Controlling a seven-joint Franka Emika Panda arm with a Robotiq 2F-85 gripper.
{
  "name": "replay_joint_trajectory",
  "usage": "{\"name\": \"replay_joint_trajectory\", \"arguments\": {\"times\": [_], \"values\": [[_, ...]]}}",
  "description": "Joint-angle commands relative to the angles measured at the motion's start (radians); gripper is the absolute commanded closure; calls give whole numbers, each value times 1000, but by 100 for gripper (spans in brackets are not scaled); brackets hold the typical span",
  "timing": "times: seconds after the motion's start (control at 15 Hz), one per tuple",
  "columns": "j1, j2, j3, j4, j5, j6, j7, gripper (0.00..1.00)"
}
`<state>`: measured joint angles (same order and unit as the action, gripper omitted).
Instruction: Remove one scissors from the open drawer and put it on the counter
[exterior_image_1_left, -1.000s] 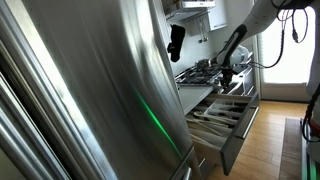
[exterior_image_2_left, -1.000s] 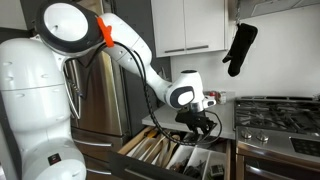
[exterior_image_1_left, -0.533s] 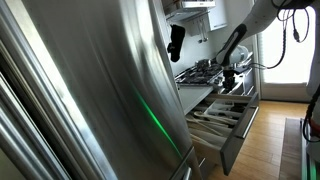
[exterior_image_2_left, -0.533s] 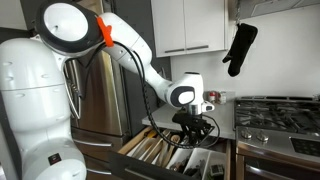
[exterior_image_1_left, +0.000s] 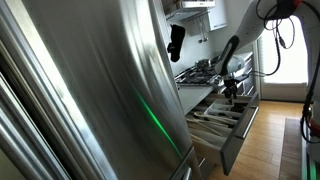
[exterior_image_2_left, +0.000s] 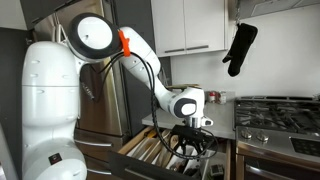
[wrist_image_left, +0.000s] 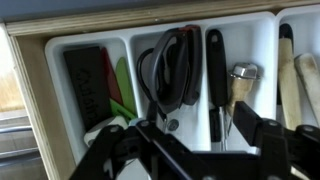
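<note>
The robot's gripper will next go down a little to its left in the wrist view, with its wide fingers on both sides of the scissors' black handles, which lie below it on that side.
The drawer (exterior_image_1_left: 232, 133) stands open below the counter (exterior_image_1_left: 193, 84), and it also shows in an exterior view (exterior_image_2_left: 150, 148). In the wrist view, black-handled scissors (wrist_image_left: 170, 68) lie in a white compartment of the drawer's insert (wrist_image_left: 55, 60). My gripper (wrist_image_left: 196, 146) hangs straight above that compartment, its fingers wide apart and empty. In both exterior views the gripper (exterior_image_1_left: 231, 94) (exterior_image_2_left: 191, 147) points down, low over the drawer. The scissors' blades are partly hidden behind my fingers.
More black-handled utensils (wrist_image_left: 215, 75) and wooden handles (wrist_image_left: 300, 85) fill the neighbouring compartments. A green item (wrist_image_left: 122, 85) lies to the left of the scissors. A gas hob (exterior_image_2_left: 280, 110) sits on the counter. A black oven mitt (exterior_image_2_left: 240, 48) hangs above. The shiny fridge side (exterior_image_1_left: 90, 90) fills one view.
The arm has dropped and moved over the drawer. The gripper is now lower and closer to the compartments than one second ago.
</note>
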<state>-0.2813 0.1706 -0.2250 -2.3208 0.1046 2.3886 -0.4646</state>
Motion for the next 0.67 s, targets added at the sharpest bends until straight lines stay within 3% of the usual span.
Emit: {"name": "replay_joint_trajectory", "arguments": {"times": [0.0, 0.07, 0.13, 0.6], "values": [[-4, 92, 6, 57, -37, -28, 43, 35], [-4, 108, 6, 66, -47, -31, 55, 36], [-2, 123, 3, 73, -65, -25, 76, 45], [6, 183, -4, 110, -184, -21, 179, 55]]}}
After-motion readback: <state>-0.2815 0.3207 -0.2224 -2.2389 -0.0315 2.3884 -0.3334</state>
